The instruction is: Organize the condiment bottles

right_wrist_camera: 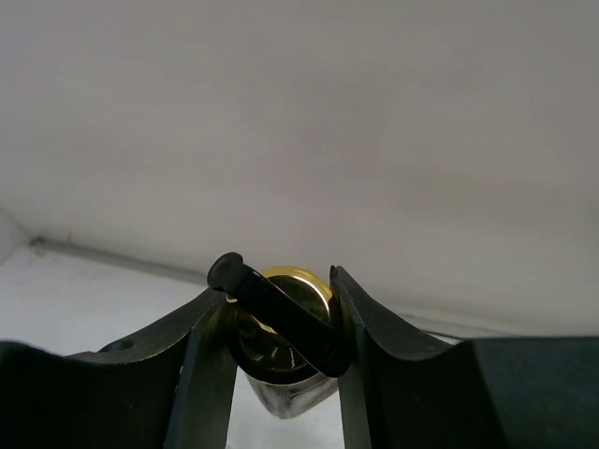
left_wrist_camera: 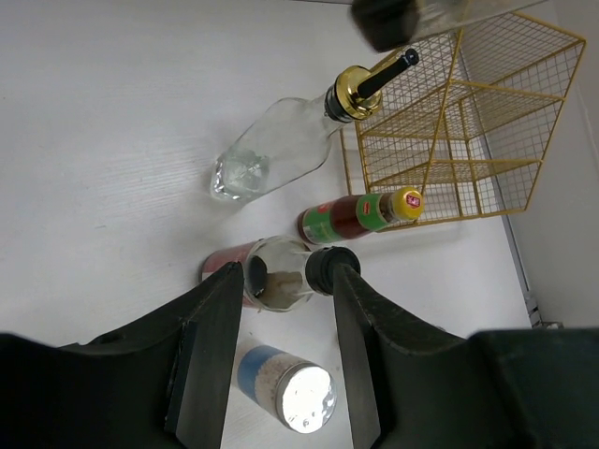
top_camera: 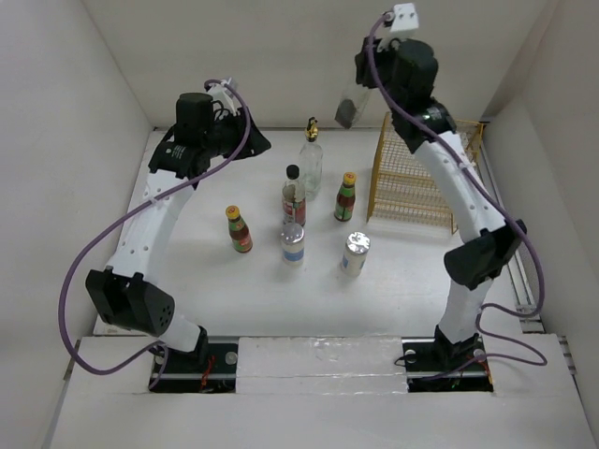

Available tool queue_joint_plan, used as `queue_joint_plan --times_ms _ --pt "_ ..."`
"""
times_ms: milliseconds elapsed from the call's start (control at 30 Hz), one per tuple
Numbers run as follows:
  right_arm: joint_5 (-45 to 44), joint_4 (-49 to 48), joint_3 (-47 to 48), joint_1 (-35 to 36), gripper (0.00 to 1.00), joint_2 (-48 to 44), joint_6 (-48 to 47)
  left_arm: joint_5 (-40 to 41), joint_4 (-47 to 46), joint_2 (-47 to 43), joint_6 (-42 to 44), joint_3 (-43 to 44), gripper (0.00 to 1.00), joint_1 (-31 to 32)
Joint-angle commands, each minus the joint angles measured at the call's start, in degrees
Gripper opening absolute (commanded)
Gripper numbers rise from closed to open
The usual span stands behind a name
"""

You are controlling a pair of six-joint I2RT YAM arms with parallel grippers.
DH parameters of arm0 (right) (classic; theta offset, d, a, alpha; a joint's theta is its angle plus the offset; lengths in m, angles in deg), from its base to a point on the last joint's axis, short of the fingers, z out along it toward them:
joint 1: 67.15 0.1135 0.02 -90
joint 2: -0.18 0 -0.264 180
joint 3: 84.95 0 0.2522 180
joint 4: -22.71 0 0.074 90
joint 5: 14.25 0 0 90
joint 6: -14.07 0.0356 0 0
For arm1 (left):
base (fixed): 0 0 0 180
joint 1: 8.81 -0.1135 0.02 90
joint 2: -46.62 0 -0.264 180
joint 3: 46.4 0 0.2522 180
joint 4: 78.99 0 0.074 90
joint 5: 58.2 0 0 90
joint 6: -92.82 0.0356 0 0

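The basket's back corner (top_camera: 397, 159) nearest the hanging bottle is empty, so I should move my right gripper to the right in the top view, lower it there and release.
My right gripper (top_camera: 367, 82) is raised near the back wall, shut on the gold collar of a clear gold-spouted bottle (top_camera: 348, 112) that hangs in the air; the right wrist view shows its gold collar (right_wrist_camera: 281, 323) squeezed between the fingers. A second clear bottle with a gold spout (top_camera: 311, 159) stands on the table. In front of it stand a black-capped red-labelled bottle (top_camera: 294, 195), a yellow-capped green one (top_camera: 346, 196), a yellow-capped red one (top_camera: 239, 229) and two silver-capped ones (top_camera: 294, 245) (top_camera: 355, 253). My left gripper (left_wrist_camera: 285, 279) hovers open above the black-capped bottle (left_wrist_camera: 271, 273), holding nothing.
A yellow wire basket (top_camera: 416, 178) stands at the back right, partly behind my right arm. White walls close the table at the back and both sides. The standing bottles cluster in the middle of the table.
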Motion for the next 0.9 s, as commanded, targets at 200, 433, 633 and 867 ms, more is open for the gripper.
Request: queue_joint_plan --times_ms 200,433,633,867 --pt "-1.26 -1.2 6.67 -10.75 0.04 -11.18 1.28 -2.28 -1.98 1.52 0.19 3.34 0.39 -0.09" --pt "-4.15 1.62 4.66 -16.02 0.03 -12.33 1.9 -3.42 -2.51 2.04 -0.95 3.86 0.37 -0.09" --pt "-11.44 0.04 1.49 -17.26 0.0 -11.8 2.43 -3.43 -2.51 2.04 -2.0 3.25 0.37 -0.09" --pt "-17.25 -2.68 1.48 -17.26 0.0 -8.47 4.97 -3.95 -3.04 2.04 -2.01 2.72 0.37 -0.09"
